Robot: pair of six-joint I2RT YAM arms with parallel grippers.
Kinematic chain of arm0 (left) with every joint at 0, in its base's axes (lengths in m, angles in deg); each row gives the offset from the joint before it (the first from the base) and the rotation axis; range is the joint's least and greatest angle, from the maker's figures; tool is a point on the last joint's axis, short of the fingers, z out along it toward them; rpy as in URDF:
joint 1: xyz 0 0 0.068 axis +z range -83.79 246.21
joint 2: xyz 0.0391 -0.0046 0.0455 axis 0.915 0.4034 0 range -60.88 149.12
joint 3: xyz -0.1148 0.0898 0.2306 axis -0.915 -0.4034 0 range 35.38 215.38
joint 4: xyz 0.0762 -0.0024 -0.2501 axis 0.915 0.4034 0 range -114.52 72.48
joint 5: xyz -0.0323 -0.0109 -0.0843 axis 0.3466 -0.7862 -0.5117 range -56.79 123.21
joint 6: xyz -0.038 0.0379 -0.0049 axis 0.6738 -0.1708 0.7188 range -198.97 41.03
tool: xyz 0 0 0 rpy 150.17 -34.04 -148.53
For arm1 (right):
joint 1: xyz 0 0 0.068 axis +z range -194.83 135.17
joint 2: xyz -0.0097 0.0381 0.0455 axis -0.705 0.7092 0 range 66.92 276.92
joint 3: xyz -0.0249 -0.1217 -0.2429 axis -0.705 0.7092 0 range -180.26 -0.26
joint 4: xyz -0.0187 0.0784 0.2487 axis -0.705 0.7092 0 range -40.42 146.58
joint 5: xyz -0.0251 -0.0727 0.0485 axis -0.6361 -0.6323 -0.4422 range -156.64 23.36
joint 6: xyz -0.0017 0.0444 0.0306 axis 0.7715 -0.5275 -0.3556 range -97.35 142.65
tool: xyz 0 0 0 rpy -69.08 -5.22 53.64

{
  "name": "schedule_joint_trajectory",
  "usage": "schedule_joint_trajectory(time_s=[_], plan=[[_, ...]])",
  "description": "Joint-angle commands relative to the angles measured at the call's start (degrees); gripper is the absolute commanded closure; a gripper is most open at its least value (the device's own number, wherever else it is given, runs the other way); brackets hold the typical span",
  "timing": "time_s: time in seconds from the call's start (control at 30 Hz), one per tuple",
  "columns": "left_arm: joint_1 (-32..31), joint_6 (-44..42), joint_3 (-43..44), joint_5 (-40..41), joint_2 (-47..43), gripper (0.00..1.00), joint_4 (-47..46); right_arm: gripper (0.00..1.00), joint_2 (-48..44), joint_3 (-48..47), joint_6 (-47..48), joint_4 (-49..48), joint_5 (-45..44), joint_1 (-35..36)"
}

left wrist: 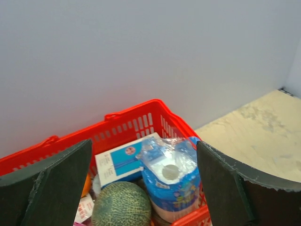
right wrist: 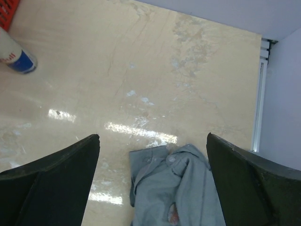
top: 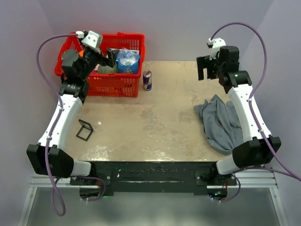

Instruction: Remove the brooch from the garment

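Observation:
Next, my right gripper moves down and back onto the raised fold at the shirt's far edge (right wrist: pixel 189 152), since cloth bunches up there, clear of the brooch (right wrist: pixel 173 216).
The grey shirt (top: pixel 221 123) lies crumpled at the table's right side, beside my right arm. In the right wrist view the shirt (right wrist: pixel 171 183) lies low in the frame, with a small reddish-pink spot, the brooch (right wrist: pixel 173 216), showing in a fold at its lower edge. My right gripper (top: pixel 205 68) is open and empty, held high above the table beyond the shirt; the shirt shows between its fingers (right wrist: pixel 51 179). My left gripper (top: pixel 106 59) is open and empty over the red basket, far from the shirt.
The red basket (top: pixel 120 80) stands at the back left and holds a melon (left wrist: pixel 121 205), a blue wrapped pack (left wrist: pixel 171 179) and a box (left wrist: pixel 120 160). A drink can (top: pixel 147 80) stands right of it. A small black frame (top: pixel 84 130) lies at the near left.

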Motion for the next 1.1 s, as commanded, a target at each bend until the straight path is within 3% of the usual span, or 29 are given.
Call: schedule_joint_trajectory(time_s=[0.0,0.1,0.17,0.2,0.33,0.63,0.7,0.77,0.8,0.87,0.9,1.0,1.07], plan=[[-2.13,-1.25,-1.56,-8.28,-2.27,0.05,1.43,0.01,-1.43,0.93,15.60,2.94,6.73,-0.69],[-3.71,-3.88,-3.23,-12.75,-3.15,0.14,4.59,0.05,2.42,1.91,17.02,7.76,7.16,-3.48],[-5.81,-5.91,-5.25,-13.38,-4.64,0.15,6.52,0.07,4.36,3.14,15.45,8.05,10.49,-10.23],[-6.52,-8.18,-5.95,-13.29,-5.26,0.15,6.97,0.12,6.81,4.36,15.18,7.96,10.86,-12.28],[-8.73,-13.30,-7.80,-14.08,-7.11,0.15,9.34,0.17,13.05,6.30,15.87,7.08,9.28,-19.58],[-8.82,-16.20,-11.23,-14.79,-9.66,0.15,12.69,0.12,22.38,6.83,17.90,5.77,9.19,-20.56],[-8.82,-15.24,-11.93,-14.96,-9.92,0.15,12.07,0.22,25.37,5.53,18.08,6.11,10.51,-20.47],[-8.82,-14.62,-12.20,-15.66,-9.92,0.15,11.89,0.42,28.26,3.51,18.34,7.25,12.18,-20.38],[-8.82,-14.10,-12.20,-15.84,-9.92,0.15,11.81,0.61,28.54,3.32,18.34,7.52,12.88,-20.21],[-8.90,-13.48,-12.03,-16.02,-9.57,0.15,11.28,0.71,27.67,3.84,19.12,7.87,15.42,-18.90],[-8.99,-12.96,-11.94,-16.19,-9.31,0.15,11.10,0.82,25.92,4.63,19.57,8.74,16.22,-17.84],[-9.34,-12.25,-12.03,-16.28,-8.35,0.14,10.31,0.99,20.75,7.35,19.75,9.19,18.42,-11.87],[-9.61,-11.81,-11.94,-16.46,-7.90,0.14,10.31,1.00,17.14,8.85,19.31,8.93,19.47,-6.10]])
